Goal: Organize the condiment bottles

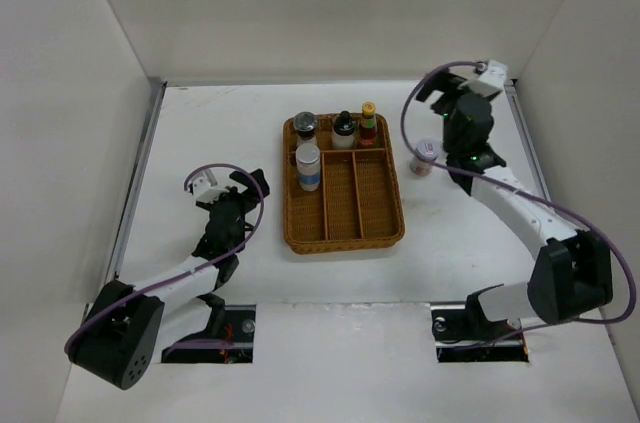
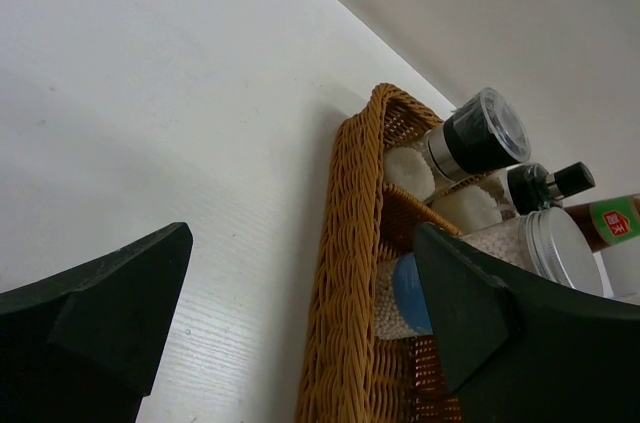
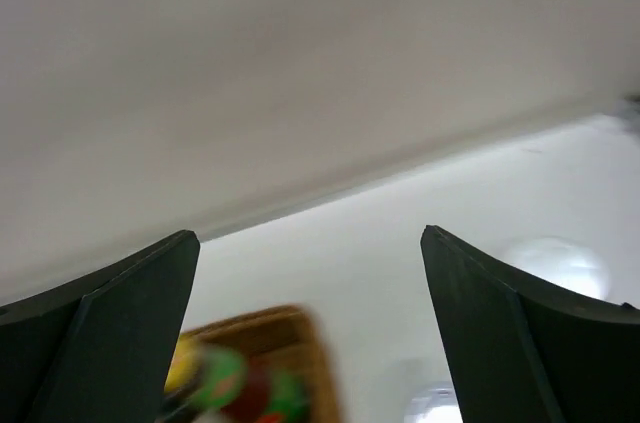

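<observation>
My right gripper goes toward the right in the wrist view and down onto the bottle next. The silver-lidded white bottle stands outside the wicker tray.
The brown wicker tray (image 1: 345, 228) holds a dark-lidded jar (image 1: 305, 125), a black-capped white bottle (image 1: 344, 129), a red yellow-capped sauce bottle (image 1: 368, 124) and a tall white blue-banded cylinder (image 1: 308, 166). A short silver-lidded jar (image 1: 424, 156) stands on the table just right of the tray. My right gripper (image 1: 437, 95) is open and empty, raised behind that jar. My left gripper (image 1: 240, 186) is open and empty, left of the tray. The left wrist view shows the tray wall (image 2: 350, 273), the cylinder (image 2: 405, 293), the dark-lidded jar (image 2: 485, 133) and the black-capped bottle (image 2: 550, 183).
White walls enclose the table on the left, back and right. In the blurred right wrist view the tray corner (image 3: 300, 343) with the red bottle (image 3: 240, 388) sits low left, and a silver lid (image 3: 440, 408) is at the bottom edge. The tray's middle and right front compartments hold nothing.
</observation>
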